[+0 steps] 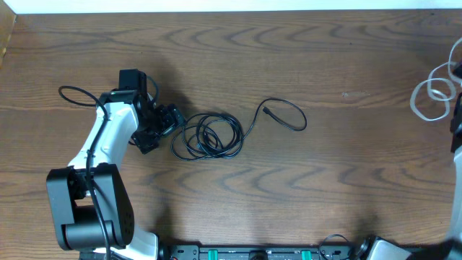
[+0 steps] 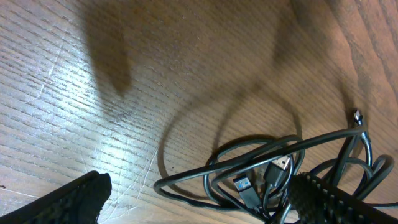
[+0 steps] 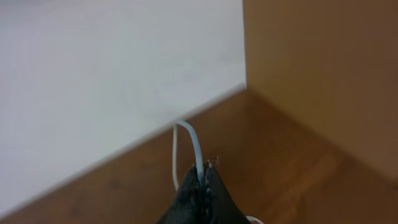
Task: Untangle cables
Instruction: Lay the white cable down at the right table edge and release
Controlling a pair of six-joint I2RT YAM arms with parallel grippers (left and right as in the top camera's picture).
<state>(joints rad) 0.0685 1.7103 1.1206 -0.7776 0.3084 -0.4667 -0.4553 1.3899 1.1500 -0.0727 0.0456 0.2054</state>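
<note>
My raised right gripper lowers and tilts its fingers down toward the table, over the cable's loops (image 1: 435,91) next. It now still holds the white cable facing the wall.
A tangle of black cables (image 1: 209,136) lies coiled at the table's middle left, with one loose end looping out to the right (image 1: 283,114). My left gripper (image 1: 167,124) is open at the coil's left edge. In the left wrist view its fingers (image 2: 199,199) straddle the black cables (image 2: 261,171), whose USB plugs show near the right finger. A white cable (image 1: 432,92) hangs looped in the air at the far right edge. My right gripper (image 3: 204,177) is shut on the white cable (image 3: 194,144), which rises from between its fingertips.
The wooden table (image 1: 325,180) fills the overhead view. A thin black wire (image 1: 76,92) attached to the left arm loops at the far left. A wall corner (image 3: 244,74) shows in the right wrist view. The arm bases sit along the front edge (image 1: 253,253).
</note>
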